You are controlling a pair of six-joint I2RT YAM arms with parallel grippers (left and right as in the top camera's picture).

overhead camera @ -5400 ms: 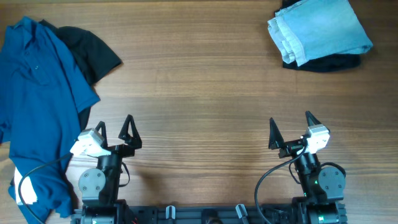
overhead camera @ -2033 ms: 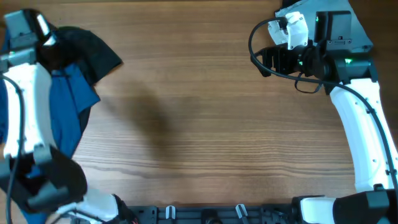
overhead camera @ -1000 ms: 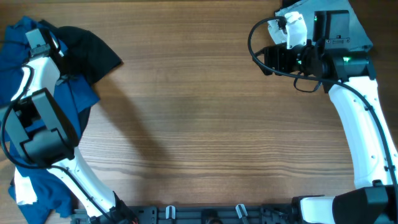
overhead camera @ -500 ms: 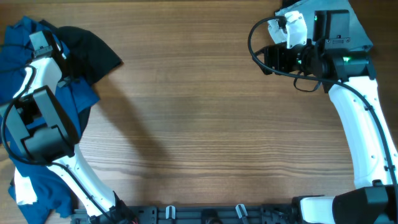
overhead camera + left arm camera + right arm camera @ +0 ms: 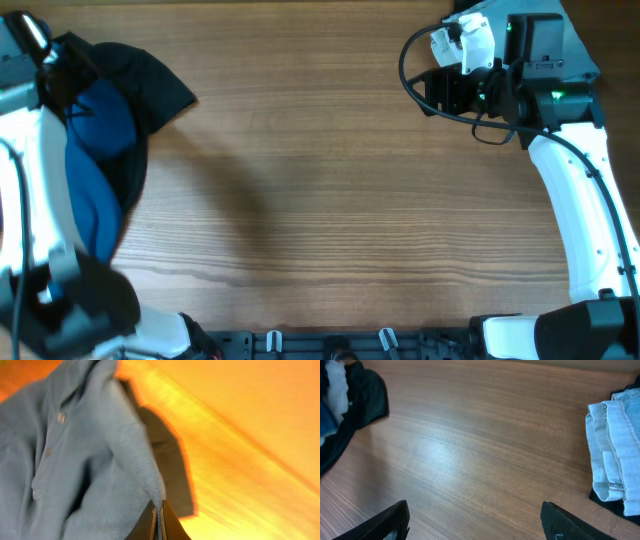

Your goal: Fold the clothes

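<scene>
The shirt is bunched. My left gripper will next swing high above the table, and the swing will fling the shirt out of its fingers, partly onto the bare tabletop to the right in the overhead view.
In the left wrist view my left gripper (image 5: 159, 512) is shut on a fold of the blue collared shirt (image 5: 85, 465), which hangs from its tips with the button placket showing. From overhead the shirt (image 5: 95, 160) is bunched and lifted at the table's left edge, beside my raised left arm (image 5: 25, 170). The black tee (image 5: 145, 80) lies partly under it. A bit of white garment (image 5: 337, 382) shows at the far left of the right wrist view. My right gripper (image 5: 477, 527) hovers open at the far right, with nothing between its fingers.
A folded pale-blue denim piece (image 5: 615, 450) lies on a dark garment (image 5: 607, 502) at the back right corner, mostly under my right arm (image 5: 570, 190) from overhead. Bare wooden tabletop (image 5: 330, 200) spans the middle.
My left gripper has closed on the blue shirt and risen with it, so the shirt has gathered into a hanging bunch. The right arm has risen and moved over the denim.
</scene>
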